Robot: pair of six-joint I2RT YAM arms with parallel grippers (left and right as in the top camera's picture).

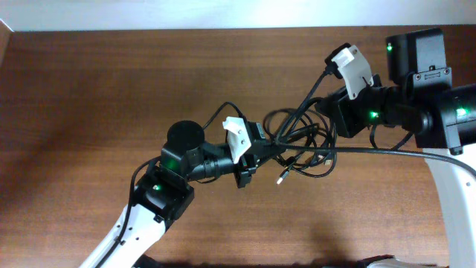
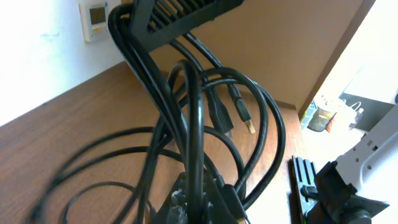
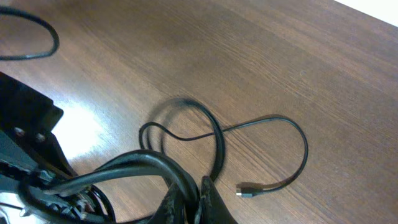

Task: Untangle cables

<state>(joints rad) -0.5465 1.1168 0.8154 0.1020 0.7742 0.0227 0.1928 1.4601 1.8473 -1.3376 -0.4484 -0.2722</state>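
Observation:
My left gripper will next pull to the left in the overhead view and lower to release its cord on the open tabletop, as loops of cord bunch between both grippers.
The cables [image 1: 301, 141] are a tangle of thin black cords held between my two grippers over the middle of the wooden table [image 1: 111, 89]. One loose plug end [image 1: 281, 179] hangs at the front of the tangle. My left gripper [image 1: 269, 151] is shut on a cord at the tangle's left side; in the left wrist view its fingers [image 2: 200, 198] clamp one cord with loops [image 2: 186, 106] rising ahead. My right gripper [image 1: 327, 110] is shut on cord at the upper right; in the right wrist view its fingers [image 3: 196, 198] pinch thin black cord [image 3: 134, 165].
A thinner cord loop [image 3: 273, 121] with a small plug [image 3: 245, 191] lies on the table below the right gripper. The left gripper's black body [image 3: 25, 134] is close by. A white wall device [image 2: 96, 15] and bottles [image 2: 323, 115] are off the table.

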